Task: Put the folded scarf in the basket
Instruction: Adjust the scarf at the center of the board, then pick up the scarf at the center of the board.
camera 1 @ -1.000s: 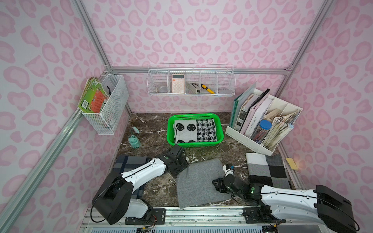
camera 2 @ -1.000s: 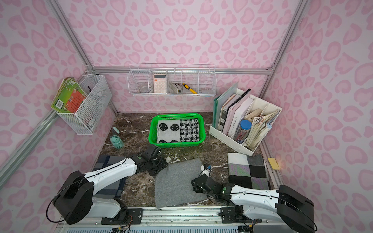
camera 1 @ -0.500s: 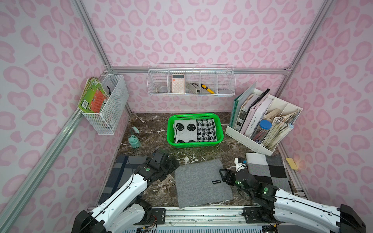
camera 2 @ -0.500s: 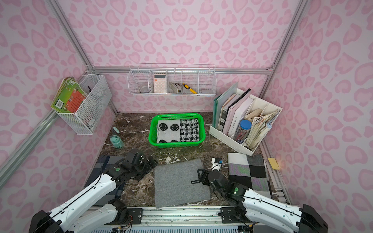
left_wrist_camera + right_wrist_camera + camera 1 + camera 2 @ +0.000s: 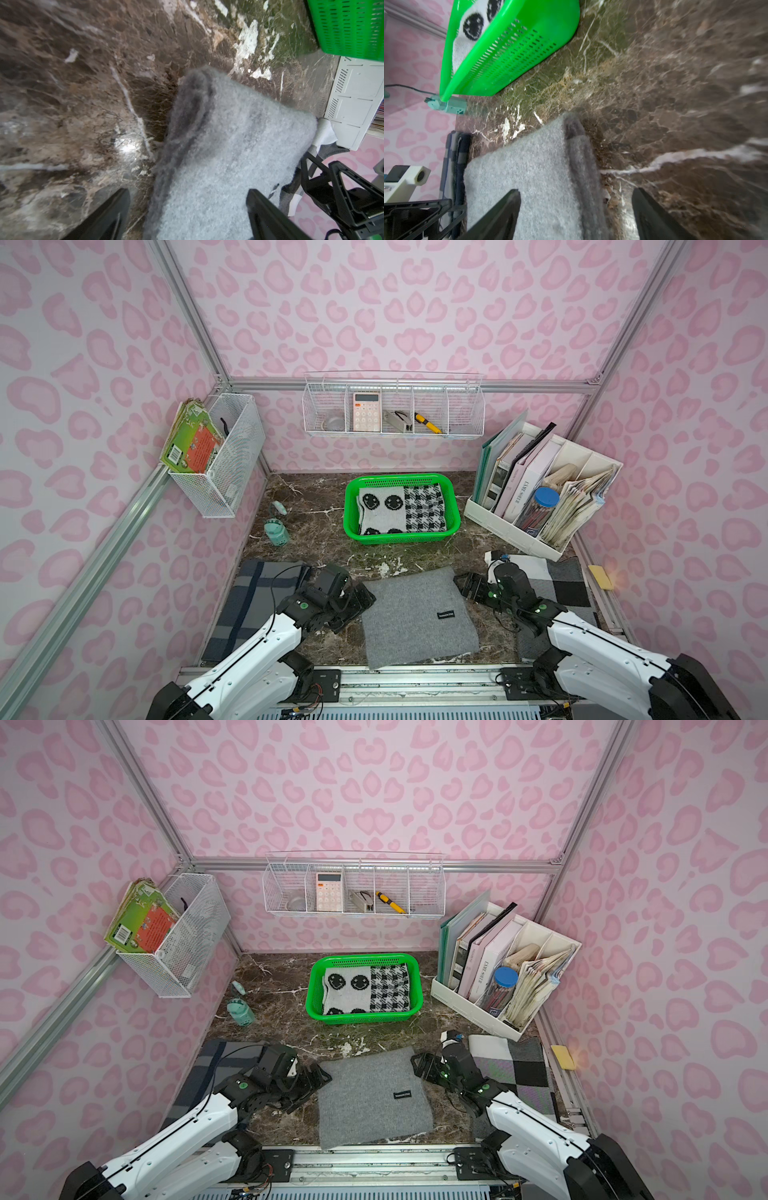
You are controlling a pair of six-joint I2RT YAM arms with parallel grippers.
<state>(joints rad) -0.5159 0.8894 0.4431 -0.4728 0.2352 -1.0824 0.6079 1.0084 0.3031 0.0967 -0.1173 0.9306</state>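
Note:
The left gripper lowers its open fingers astride the grey scarf's edge (image 5: 365, 619) (image 5: 166, 200) by the dark plaid cloth next and closes them, since the edge lies below, between them.
The folded grey scarf (image 5: 417, 616) (image 5: 372, 1096) lies flat on the marble table near the front edge. The green basket (image 5: 401, 537) (image 5: 361, 1016) stands behind it and holds a smiley-face scarf and a houndstooth scarf. My left gripper (image 5: 361, 601) (image 5: 320, 1079) is open at the grey scarf's left edge. In the left wrist view the left gripper (image 5: 187, 193) straddles the edge of the scarf (image 5: 228, 145). My right gripper (image 5: 463, 587) (image 5: 419, 1065) is open at the right edge. In the right wrist view the right gripper (image 5: 576, 192) straddles the scarf (image 5: 525, 166), with the basket (image 5: 512, 56) beyond.
A dark plaid cloth (image 5: 257, 597) lies at front left and a grey, white and black checked cloth (image 5: 557, 580) at front right. A white file rack (image 5: 540, 497) stands at back right. A small teal item (image 5: 276, 531) sits left of the basket. Wire baskets (image 5: 392, 408) hang on the walls.
Both grippers opened wider. The left arm drew back from the scarf's far left corner to its left edge. The grey scarf now lies squarer and flatter.

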